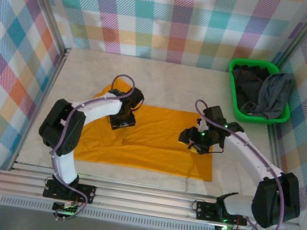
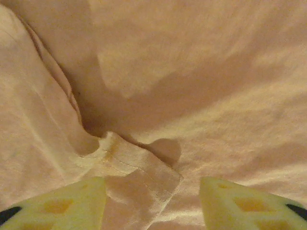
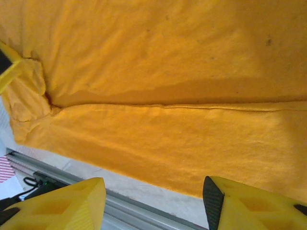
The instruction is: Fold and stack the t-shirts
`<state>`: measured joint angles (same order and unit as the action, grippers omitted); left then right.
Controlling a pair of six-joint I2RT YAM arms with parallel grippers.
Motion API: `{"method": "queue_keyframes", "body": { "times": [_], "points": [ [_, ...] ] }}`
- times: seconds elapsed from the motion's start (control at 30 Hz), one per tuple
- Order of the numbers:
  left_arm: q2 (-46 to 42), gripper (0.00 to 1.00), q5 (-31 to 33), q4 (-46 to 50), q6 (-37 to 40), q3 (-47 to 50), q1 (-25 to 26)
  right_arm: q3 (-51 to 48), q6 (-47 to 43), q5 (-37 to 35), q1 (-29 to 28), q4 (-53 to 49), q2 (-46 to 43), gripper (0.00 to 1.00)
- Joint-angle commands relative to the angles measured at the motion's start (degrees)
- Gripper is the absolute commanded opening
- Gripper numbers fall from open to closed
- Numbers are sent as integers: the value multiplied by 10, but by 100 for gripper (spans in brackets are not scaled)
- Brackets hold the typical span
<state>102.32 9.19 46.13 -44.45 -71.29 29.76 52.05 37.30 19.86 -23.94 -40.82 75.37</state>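
My left gripper reaches outward onto the orange sleeve's far edge next and closes on the cloth, because the sleeve still sticks out past the shirt's body.
A mustard-orange t-shirt (image 1: 154, 150) lies spread flat across the middle of the table, with a folded-over edge running along it (image 3: 192, 106). My left gripper (image 1: 122, 120) hovers low over the shirt's upper left part. Its fingers stand open in the left wrist view (image 2: 152, 188), with a stitched hem corner (image 2: 139, 163) lying loose on the cloth between them. My right gripper (image 1: 196, 142) hangs open over the shirt's right part, and in the right wrist view (image 3: 153, 188) nothing sits between its fingers. A mid grey t-shirt (image 1: 274, 93) and a near-black t-shirt (image 1: 245, 81) are bunched in the basket.
The bright green basket (image 1: 255, 63) stands at the back right corner by the plaid wall. Metal rails (image 1: 146, 198) run along the near table edge, also seen just beyond the shirt's hem (image 3: 120, 206). Bare table surface (image 1: 164, 82) lies behind the orange shirt.
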Motion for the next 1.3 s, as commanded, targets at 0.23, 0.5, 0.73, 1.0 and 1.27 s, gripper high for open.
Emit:
{"method": "queue_keyframes", "body": {
  "times": [0.23, 0.5, 0.73, 1.0, 1.27],
  "points": [
    [-64, 45, -49, -27, 4, -50, -132, 91, -26, -215, 14, -16, 63, 49],
    [70, 38, -112, -103, 6, -171, -221, 226, -79, -264, 54, -7, 231, 47],
    [203, 41, -61, -133, 63, -316, -234, 327, -112, -231, 85, -33, 326, 47],
    [363, 43, -25, -113, 103, -491, -250, 334, -114, -170, 91, -56, 332, 47],
    [411, 52, 7, -122, 169, -543, -224, 300, -110, -163, 93, -55, 298, 47]
  ]
}}
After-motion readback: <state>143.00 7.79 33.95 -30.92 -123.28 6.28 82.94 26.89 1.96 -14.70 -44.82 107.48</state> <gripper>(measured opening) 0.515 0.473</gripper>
